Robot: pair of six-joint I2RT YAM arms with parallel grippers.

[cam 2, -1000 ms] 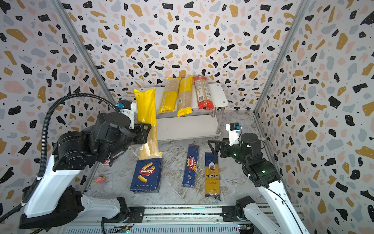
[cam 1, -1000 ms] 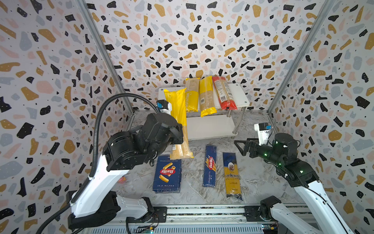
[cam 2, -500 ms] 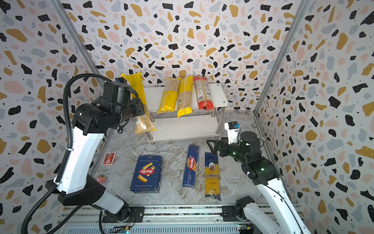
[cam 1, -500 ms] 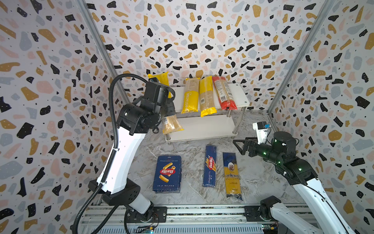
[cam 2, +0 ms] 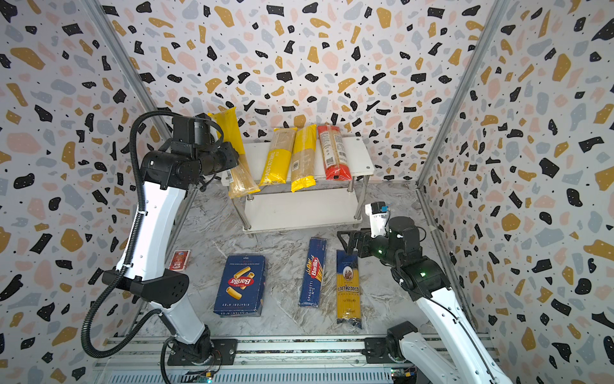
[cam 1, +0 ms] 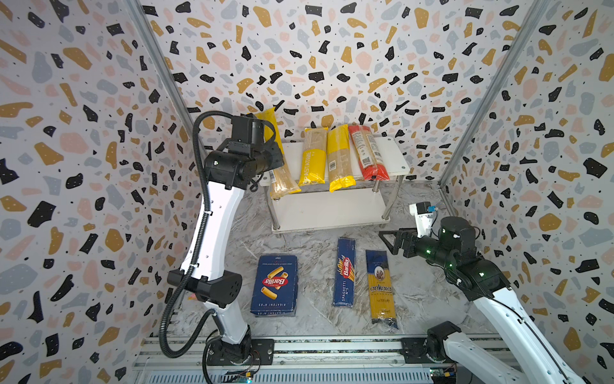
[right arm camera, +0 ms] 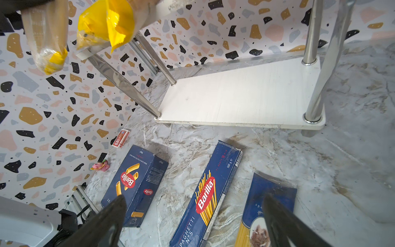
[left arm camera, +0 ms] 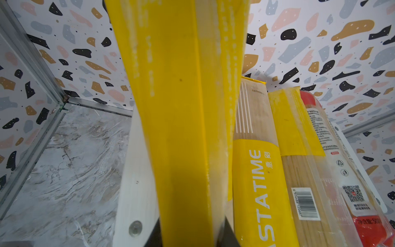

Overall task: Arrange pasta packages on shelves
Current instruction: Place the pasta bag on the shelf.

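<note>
My left gripper moves outward next, toward the neighbouring yellow bag, to release the spaghetti bag on the top board's bare end (cam 1: 293, 157) (left arm camera: 139, 177), since the spaghetti bag's near end overhangs.
My left gripper (cam 1: 275, 160) (left arm camera: 190, 233) is shut on a long yellow spaghetti bag (cam 1: 273, 139) (left arm camera: 181, 107), held tilted over the left end of the shelves' top board (cam 1: 395, 159). Beside it on that board lie two yellow bags (cam 1: 312, 159) (cam 1: 339, 159) and a red-orange bag (cam 1: 367, 153). The lower board (cam 1: 329, 209) is bare. On the floor lie a wide Barilla box (cam 1: 275, 286), a narrow Barilla box (cam 1: 345, 272) and the ankara bag (cam 1: 381, 289). My right gripper (cam 1: 387, 241) (right arm camera: 193, 198) hangs open above the floor near the ankara bag's far end.
A small red card-sized pack (cam 2: 179, 260) lies by the left wall, with a tiny pink object (right arm camera: 100, 165) near it. Patterned walls close in the left, back and right. A metal rail (cam 1: 332, 345) runs along the front.
My left arm has swung back, carrying the yellow bag from above the floor to the left end of the top shelf. The right arm has barely moved.
</note>
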